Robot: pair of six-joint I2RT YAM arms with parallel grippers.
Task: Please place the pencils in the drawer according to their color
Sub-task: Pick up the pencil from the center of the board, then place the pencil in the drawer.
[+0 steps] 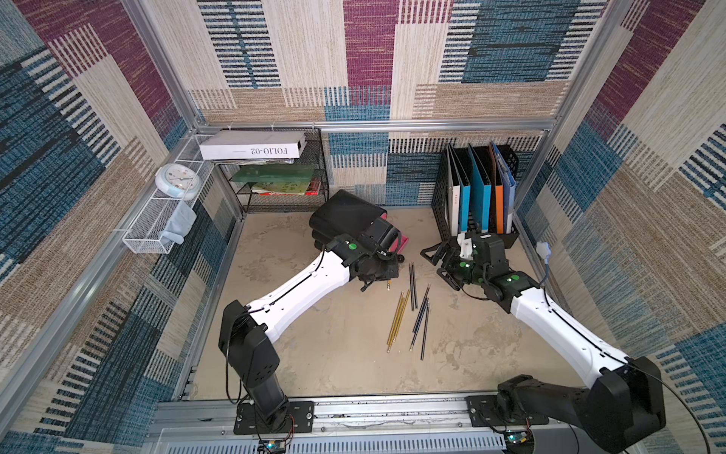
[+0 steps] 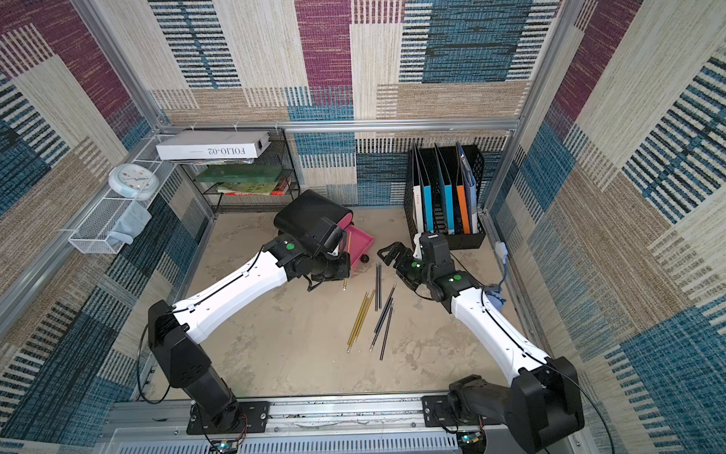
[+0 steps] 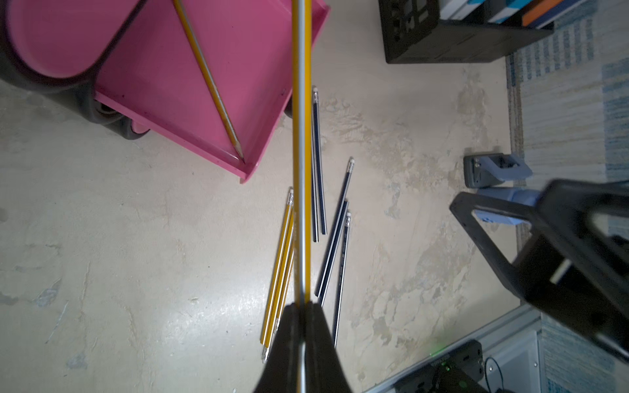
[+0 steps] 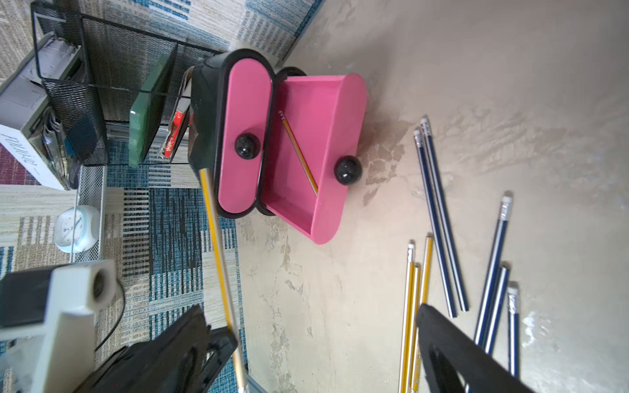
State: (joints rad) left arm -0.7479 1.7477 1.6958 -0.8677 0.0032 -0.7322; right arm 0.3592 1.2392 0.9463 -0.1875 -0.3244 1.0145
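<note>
My left gripper should carry the yellow pencil outward next, go down into the open pink drawer and let the pencil go, because that drawer is outward and below my fingers.
My left gripper [image 3: 302, 304] is shut on a yellow pencil [image 3: 302, 136], which is held about level above the front rim of the open pink drawer [image 3: 204, 102]. One yellow pencil [image 4: 299, 153] lies slantwise inside that drawer [image 4: 326, 112]. The drawer above it is closed, showing its pink front [image 4: 245, 136]. On the table lie three yellow pencils [image 1: 397, 320] side by side and several dark navy pencils [image 1: 422, 318]. My right gripper [image 1: 438, 267] stands open above the table, right of the pencils, with nothing in it.
The black drawer cabinet [image 1: 345, 214] stands at the back centre. A black file holder with binders [image 1: 479, 192] is at the back right. A mesh shelf with books [image 1: 283, 177] is at the back left. A clock [image 1: 177, 181] sits in the white wall basket.
</note>
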